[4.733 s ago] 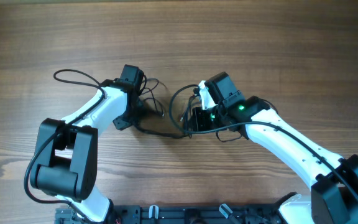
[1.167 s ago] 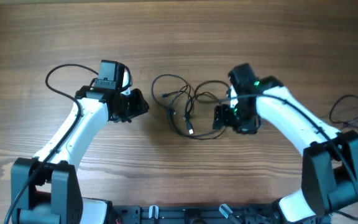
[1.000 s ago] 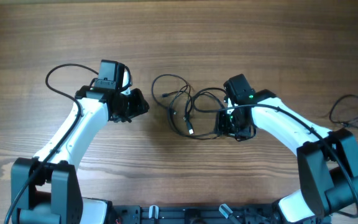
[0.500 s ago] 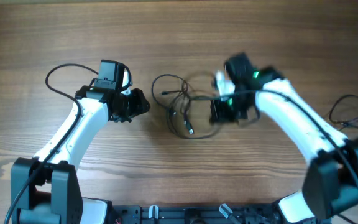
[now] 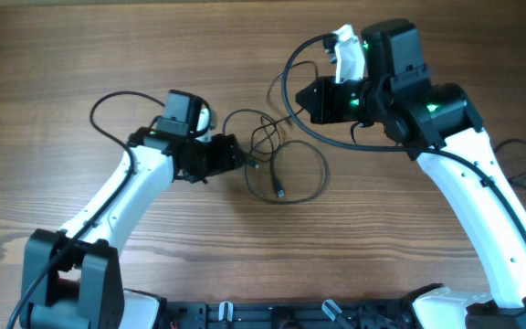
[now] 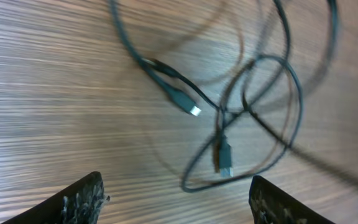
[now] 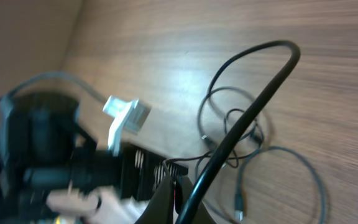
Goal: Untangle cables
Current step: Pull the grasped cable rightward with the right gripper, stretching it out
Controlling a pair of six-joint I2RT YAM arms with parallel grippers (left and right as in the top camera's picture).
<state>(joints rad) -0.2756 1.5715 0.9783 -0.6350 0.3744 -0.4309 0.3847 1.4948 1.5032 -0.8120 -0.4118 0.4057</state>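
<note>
Next, my right gripper will pull to the right in the overhead view toward the black cord [image 5: 524, 180] and release the thin piece of cable, since the piece runs into the loops.
The cables [image 5: 272, 146] lie as thin black loops mid-table, one grey-tipped plug [image 5: 281, 193] pointing toward the near edge. My left gripper [image 5: 234, 155] is low at the tangle's left side and open, its fingertips [image 6: 82, 199] wide apart with bare wood between them. Two plugs [image 6: 193, 111] [image 6: 224, 163] lie just ahead of it. My right gripper [image 5: 304, 99] is raised beyond the tangle and shut on a thin strand [image 7: 191, 159] that runs from its tips down to the loops [image 7: 238, 216] on the table.
A thick black arm cable [image 5: 290, 82] arcs out from the right wrist and crosses its view [image 7: 247, 124]. The left arm's own cable [image 5: 108, 105] loops behind it. More black cord [image 5: 519, 155] lies at the table's right edge.
The right gripper has stayed shut and risen up and away from the tangle, stretching the loops. The left gripper has moved right to the tangle and opened wider.
</note>
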